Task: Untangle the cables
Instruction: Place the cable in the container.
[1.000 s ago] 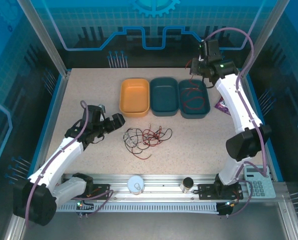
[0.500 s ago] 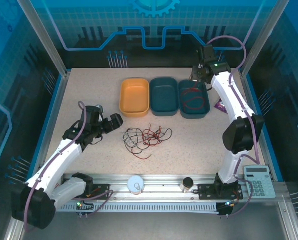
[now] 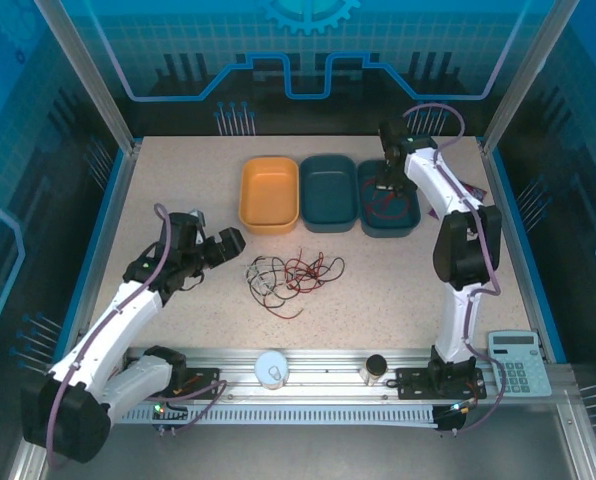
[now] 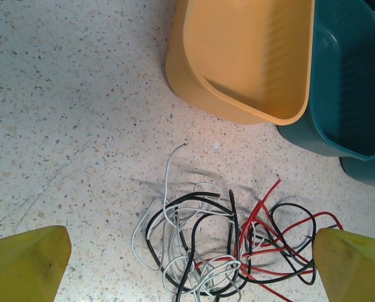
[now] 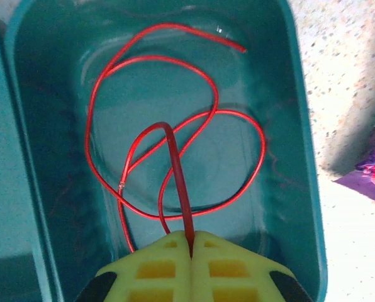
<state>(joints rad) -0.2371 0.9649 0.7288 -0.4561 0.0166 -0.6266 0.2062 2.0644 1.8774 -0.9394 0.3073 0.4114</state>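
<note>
The right gripper will next stay over the bottom of the teal bin below it and open its fingers to release the red cable where the cable's loops already rest.
A tangle of cables point(image 3: 290, 275) lies on the table in front of the bins. The left wrist view shows a white-grey cable point(image 4: 151, 248), a black cable point(image 4: 203, 236) and a red cable point(image 4: 263, 211) looped through each other. My left gripper point(image 3: 228, 245) hovers just left of the tangle, open, its yellow fingertips point(image 4: 27, 261) far apart and nothing between them. My right gripper point(image 5: 190, 242) is shut on a red cable point(image 5: 175, 126), which coils inside the right teal bin point(image 5: 301, 126). The gripper point(image 3: 390, 178) reaches down into that bin point(image 3: 388, 232).
An orange bin point(image 3: 269, 226) and a middle teal bin point(image 3: 328, 228) stand left of the right teal bin. A purple packet point(image 5: 373, 170) lies right of it. A calculator point(image 3: 516, 362), a white cylinder point(image 3: 271, 368) and a dark cylinder point(image 3: 376, 368) sit along the near rail.
My right arm has swung from behind the right teal bin forward and down into it, still shut on the red cable. The left arm has barely moved.
</note>
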